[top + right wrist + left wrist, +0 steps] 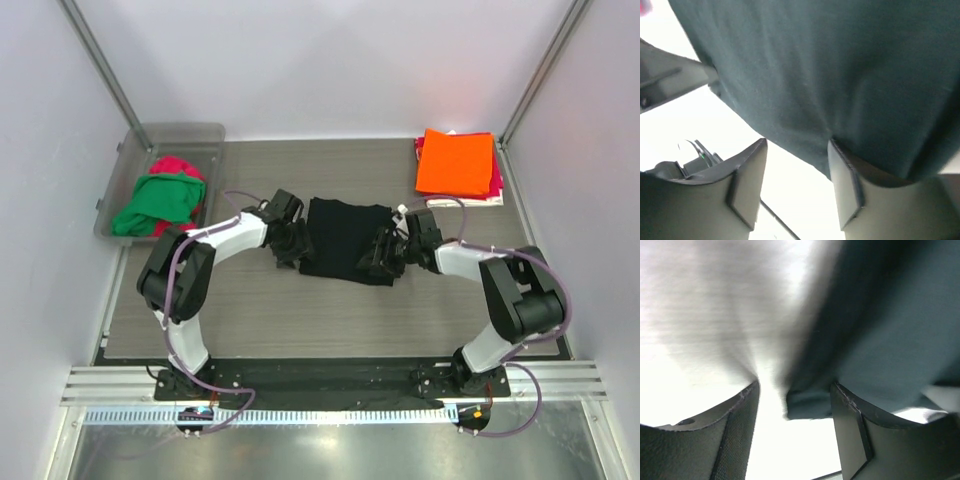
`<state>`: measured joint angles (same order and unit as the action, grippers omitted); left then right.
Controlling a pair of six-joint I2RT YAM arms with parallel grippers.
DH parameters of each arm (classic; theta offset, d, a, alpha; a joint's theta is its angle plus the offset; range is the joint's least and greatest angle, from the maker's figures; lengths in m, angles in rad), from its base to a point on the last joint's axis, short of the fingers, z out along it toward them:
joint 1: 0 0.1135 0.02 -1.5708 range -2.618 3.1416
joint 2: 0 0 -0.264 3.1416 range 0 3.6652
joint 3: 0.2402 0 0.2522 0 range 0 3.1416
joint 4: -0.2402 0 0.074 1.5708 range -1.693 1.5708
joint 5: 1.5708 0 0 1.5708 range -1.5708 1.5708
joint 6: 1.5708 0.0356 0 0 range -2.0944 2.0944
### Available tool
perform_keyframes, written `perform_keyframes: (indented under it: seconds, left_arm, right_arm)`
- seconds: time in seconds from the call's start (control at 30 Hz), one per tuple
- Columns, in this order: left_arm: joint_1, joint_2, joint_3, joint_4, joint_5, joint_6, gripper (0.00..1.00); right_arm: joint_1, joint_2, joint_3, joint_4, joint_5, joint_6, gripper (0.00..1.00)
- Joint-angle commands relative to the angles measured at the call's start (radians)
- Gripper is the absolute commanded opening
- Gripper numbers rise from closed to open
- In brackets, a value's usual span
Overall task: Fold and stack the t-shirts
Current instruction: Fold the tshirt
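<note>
My right gripper lifts outward off the dark t-shirt next, then lowers to the t-shirt's side edge near its far corner [391, 212], which lies closest to the stack.
A dark t-shirt [345, 238], partly folded into a rectangle, lies at the middle of the table. My left gripper [291, 246] is at its left edge and my right gripper [385, 255] is at its right edge, both low at the cloth. In the left wrist view the left gripper [795, 385] is open, with a folded corner of the shirt [810, 405] between the fingers. In the right wrist view the right gripper [797, 142] is open, and its right finger [845, 185] rests on top of the shirt [840, 75].
A stack of folded shirts, orange on top [457, 163], lies at the back right. A clear bin [190, 133] at the back left holds green [155, 200] and red shirts. White walls enclose the table.
</note>
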<state>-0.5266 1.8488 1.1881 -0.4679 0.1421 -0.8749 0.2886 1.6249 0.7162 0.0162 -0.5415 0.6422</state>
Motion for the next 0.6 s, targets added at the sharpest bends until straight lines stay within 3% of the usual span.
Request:
perform_keyframes:
  seconds: [0.0, 0.1, 0.13, 0.2, 0.37, 0.57]
  left_arm:
    - [0.01, -0.043, -0.059, -0.176, -0.133, 0.089, 0.6]
    - [0.008, -0.115, -0.042, -0.259, -0.182, 0.109, 0.61]
    - [0.01, -0.138, -0.033, -0.284, -0.196, 0.116, 0.65]
    - [0.01, -0.193, 0.016, -0.363, -0.242, 0.135, 0.69]
    - [0.008, -0.293, 0.132, -0.521, -0.289, 0.168, 0.73]
    - [0.008, -0.476, 0.067, -0.583, -0.328, 0.211, 0.73]
  right_arm:
    - [0.027, -0.11, -0.07, -0.189, 0.109, -0.015, 0.63]
    - [0.027, -0.26, -0.04, -0.329, 0.17, -0.047, 0.83]
    - [0.027, -0.295, 0.0, -0.401, 0.195, -0.074, 0.91]
    - [0.023, -0.358, 0.046, -0.458, 0.241, -0.099, 0.98]
    - [-0.028, -0.404, 0.178, -0.564, 0.275, -0.17, 1.0]
    - [-0.158, -0.266, 0.247, -0.556, 0.25, -0.217, 0.98]
